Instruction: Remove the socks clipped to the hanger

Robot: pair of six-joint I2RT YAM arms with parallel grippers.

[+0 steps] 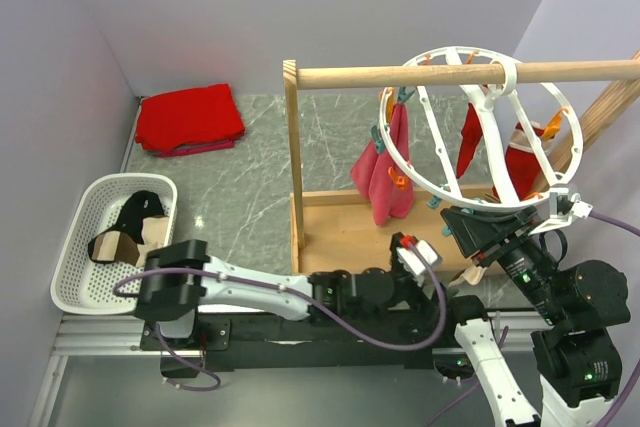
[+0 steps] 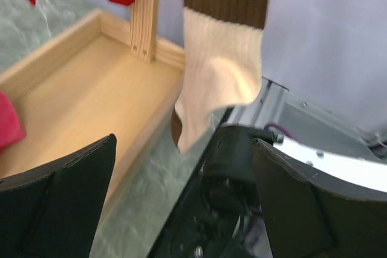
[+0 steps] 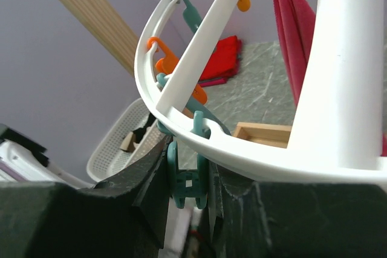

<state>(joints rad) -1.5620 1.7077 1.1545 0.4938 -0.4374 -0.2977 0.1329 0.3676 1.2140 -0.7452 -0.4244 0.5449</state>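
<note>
The brown-and-cream sock's cream toe (image 1: 468, 275) (image 2: 213, 86) hangs loose. I need to move my left gripper to the right in the top view to bring its open fingers around that end.
The hanger (image 1: 432, 183), a white spoked ring with orange and teal pegs, hangs tilted from the wooden rail (image 1: 350, 76). Clipped to it are a pink sock (image 1: 385, 172) and a red sock with white (image 1: 515, 152). A brown-and-cream sock (image 2: 221, 83) also hangs down, its clip out of view. My left gripper (image 2: 184, 149) is open just below this sock's toe, with nothing between its fingers. My right gripper (image 3: 187, 173) is shut on a teal peg (image 3: 186, 179) at the hanger's lower rim (image 3: 242, 155). In the top view the right gripper (image 1: 465, 217) sits under the ring.
A white basket (image 1: 75, 247) at the left holds a black sock (image 1: 140, 209) and a brown-and-cream sock (image 1: 115, 245). A folded red cloth (image 1: 188, 119) lies at the back left. The rail's wooden base tray (image 2: 78, 89) sits under the hanger.
</note>
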